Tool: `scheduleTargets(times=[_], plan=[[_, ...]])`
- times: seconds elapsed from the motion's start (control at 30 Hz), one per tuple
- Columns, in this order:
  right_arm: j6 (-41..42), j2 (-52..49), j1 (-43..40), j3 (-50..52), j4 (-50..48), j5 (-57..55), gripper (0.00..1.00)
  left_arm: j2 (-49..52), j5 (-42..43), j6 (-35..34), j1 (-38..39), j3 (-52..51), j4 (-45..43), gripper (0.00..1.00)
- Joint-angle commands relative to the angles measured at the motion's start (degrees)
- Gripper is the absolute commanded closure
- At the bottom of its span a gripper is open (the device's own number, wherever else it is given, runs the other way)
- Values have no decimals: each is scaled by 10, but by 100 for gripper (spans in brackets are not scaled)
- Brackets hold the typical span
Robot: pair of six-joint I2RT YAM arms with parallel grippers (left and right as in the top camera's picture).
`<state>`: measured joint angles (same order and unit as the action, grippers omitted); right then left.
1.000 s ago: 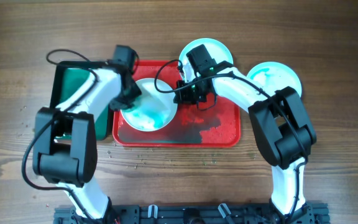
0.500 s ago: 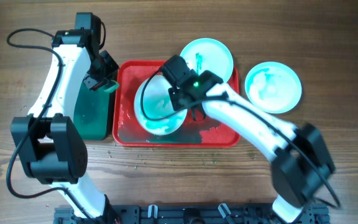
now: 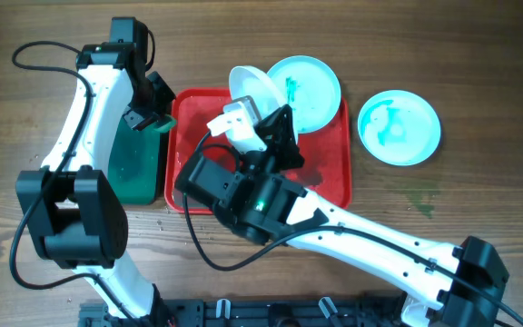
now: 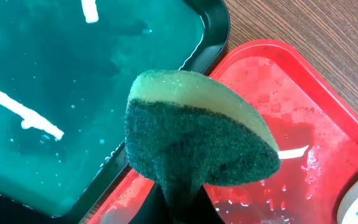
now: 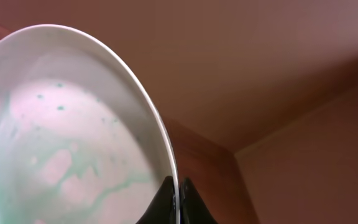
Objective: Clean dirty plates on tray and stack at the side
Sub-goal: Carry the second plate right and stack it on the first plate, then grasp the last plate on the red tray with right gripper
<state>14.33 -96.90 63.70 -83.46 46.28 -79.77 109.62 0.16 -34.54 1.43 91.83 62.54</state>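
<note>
I need to move my right gripper to the right in the overhead view next, then down, to release the plate on top of the first plate [image 3: 399, 127], because that one is off the tray.
My right gripper [image 3: 263, 116] is shut on the rim of a white plate [image 3: 251, 86] and holds it tilted on edge high above the red tray [image 3: 334, 159]. In the right wrist view the plate [image 5: 73, 143] shows faint green smears, with the jaws [image 5: 178, 190] pinching its rim. A second plate [image 3: 307, 84] with a teal smear lies over the tray's back rim. A third smeared plate [image 3: 399, 127] lies on the table to the right. My left gripper [image 3: 152, 121] is shut on a green sponge [image 4: 197, 134] above the edge between both trays.
A dark green tray [image 3: 130, 173] holding teal water [image 4: 73, 74] stands left of the red tray [image 4: 303, 87], which is wet. A green smear [image 3: 425, 200] marks the table at the right. Small crumbs lie along the table in front of the trays.
My right gripper has lifted the plate off the red tray and tipped it on edge. My left gripper moved with the sponge from the plate to the green tray's edge, then stayed.
</note>
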Motion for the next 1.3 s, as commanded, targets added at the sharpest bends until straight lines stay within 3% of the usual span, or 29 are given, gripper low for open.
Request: scheduleTargets(times=[0.0, 0.03, 0.1, 0.27, 0.37, 0.47, 0.57, 0.7, 0.87, 0.9, 0.93, 0.97, 1.07, 1.13, 1.17, 1.27], plan=[[-37, 8, 1, -12, 1, 94, 96, 0, 16, 7, 4, 0, -4, 96], [-67, 8, -1, -12, -1, 234, 96, 0, 31, 6, 10, 0, -3, 96], [-49, 8, -14, -12, 19, 336, 96, 0, 56, -21, 22, 0, -3, 96], [103, 52, -116, -13, 103, 364, 96, 0, 54, -37, 43, 0, -13, 96], [103, 109, -254, -13, 110, 545, 96, 0, 54, -37, 45, 0, -15, 96], [100, 123, -451, -13, 123, 676, 96, 0, 54, -36, 45, 0, -15, 96], [101, 101, -630, -13, 114, 760, 96, 0, 56, -37, 45, 0, -18, 96], [96, 28, -762, -12, 126, 787, 96, 0, 56, -36, 45, 0, -33, 96], [97, -110, -782, -12, 130, 777, 96, 0, 56, -34, 52, 0, -38, 96], [95, -133, -782, -12, 129, 777, 92, 0, 56, -34, 53, 0, -38, 96], [65, -149, -782, -12, 133, 795, 79, 0, 56, -32, 54, 0, -38, 96], [42, -152, -782, -12, 140, 814, 74, 0, 56, -32, 54, 0, -38, 96], [19, -138, -781, -50, 173, 848, 68, 0, 56, -32, 54, 0, -38, 96], [-104, -131, -758, -92, 169, 1031, 62, 0, 56, -32, 54, 0, -39, 96], [-110, -131, -732, -103, 153, 1065, 60, 0, 55, -32, 54, 0, -38, 96], [-50, -141, -635, -91, 70, 1008, 59, 0, 54, -32, 55, 0, -37, 96]])
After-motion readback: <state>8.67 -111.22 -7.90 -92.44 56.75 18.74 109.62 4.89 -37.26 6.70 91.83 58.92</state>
